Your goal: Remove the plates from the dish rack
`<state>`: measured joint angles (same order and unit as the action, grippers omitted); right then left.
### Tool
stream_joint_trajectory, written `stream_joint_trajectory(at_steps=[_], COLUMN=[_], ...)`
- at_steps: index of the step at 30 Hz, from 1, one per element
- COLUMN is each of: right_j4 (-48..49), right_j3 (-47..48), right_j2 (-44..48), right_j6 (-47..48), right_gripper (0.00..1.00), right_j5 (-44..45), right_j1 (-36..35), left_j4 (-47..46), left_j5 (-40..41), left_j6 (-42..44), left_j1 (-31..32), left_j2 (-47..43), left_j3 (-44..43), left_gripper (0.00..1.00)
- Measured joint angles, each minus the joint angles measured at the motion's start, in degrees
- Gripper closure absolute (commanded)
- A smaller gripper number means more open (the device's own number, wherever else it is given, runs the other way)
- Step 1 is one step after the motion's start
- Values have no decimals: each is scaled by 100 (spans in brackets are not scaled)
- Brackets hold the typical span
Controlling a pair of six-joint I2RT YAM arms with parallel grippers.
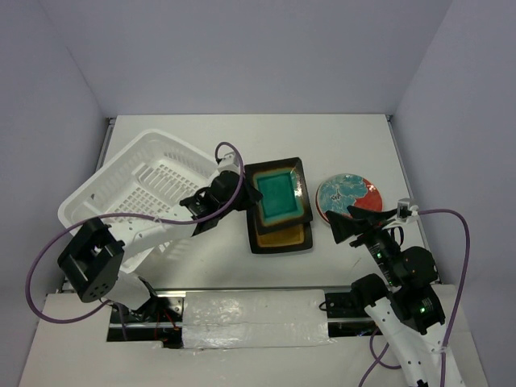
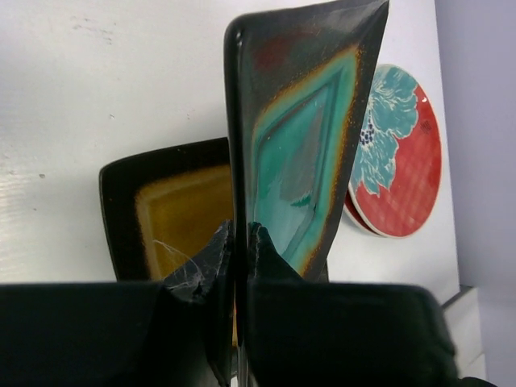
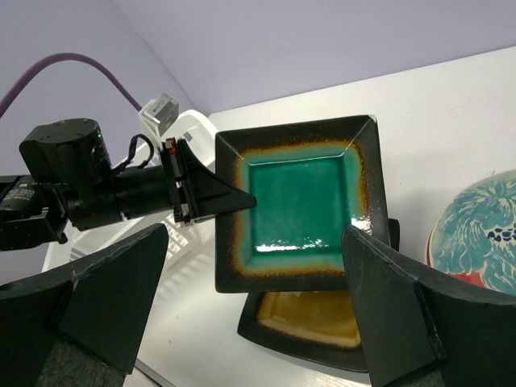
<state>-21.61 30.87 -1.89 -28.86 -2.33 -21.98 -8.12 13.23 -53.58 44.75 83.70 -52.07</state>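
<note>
The teal-centred plate [image 1: 279, 196] is above the mustard-centred plate on the table. My left gripper will come down, set it on top and let go of its rim.
My left gripper [image 1: 244, 192] is shut on the left rim of the square teal-centred plate [image 1: 279, 196] and holds it above the mustard-centred square plate [image 1: 282, 236], which lies on the table. In the left wrist view the teal plate [image 2: 306, 137] stands edge-on between my fingers [image 2: 266, 250], with the mustard plate [image 2: 173, 214] below. The red plates with teal pattern [image 1: 349, 197] lie stacked at the right. The white dish rack [image 1: 137, 189] stands tilted at the left and shows no plates. My right gripper [image 1: 360, 219] is open and empty beside the red plates.
White walls close in the table on the left, back and right. The arm bases and a white taped strip [image 1: 250, 318] run along the near edge. A purple cable [image 1: 48, 258] loops by the left arm.
</note>
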Motion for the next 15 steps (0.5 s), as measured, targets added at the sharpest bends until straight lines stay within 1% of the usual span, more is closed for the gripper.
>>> stream_joint_trajectory(at_steps=[8,15], right_j4=[-4,-4], right_j3=[0,0], right_j2=[0,0], right_j6=[2,2], right_gripper=[6,6], right_j5=[-9,-26], right_j1=[0,0], left_j4=[-17,-157], left_j5=[-286,-463], left_j6=[-227,-546], left_j1=[0,-2], left_j2=[0,0], left_j3=[131,553], left_gripper=[100,100])
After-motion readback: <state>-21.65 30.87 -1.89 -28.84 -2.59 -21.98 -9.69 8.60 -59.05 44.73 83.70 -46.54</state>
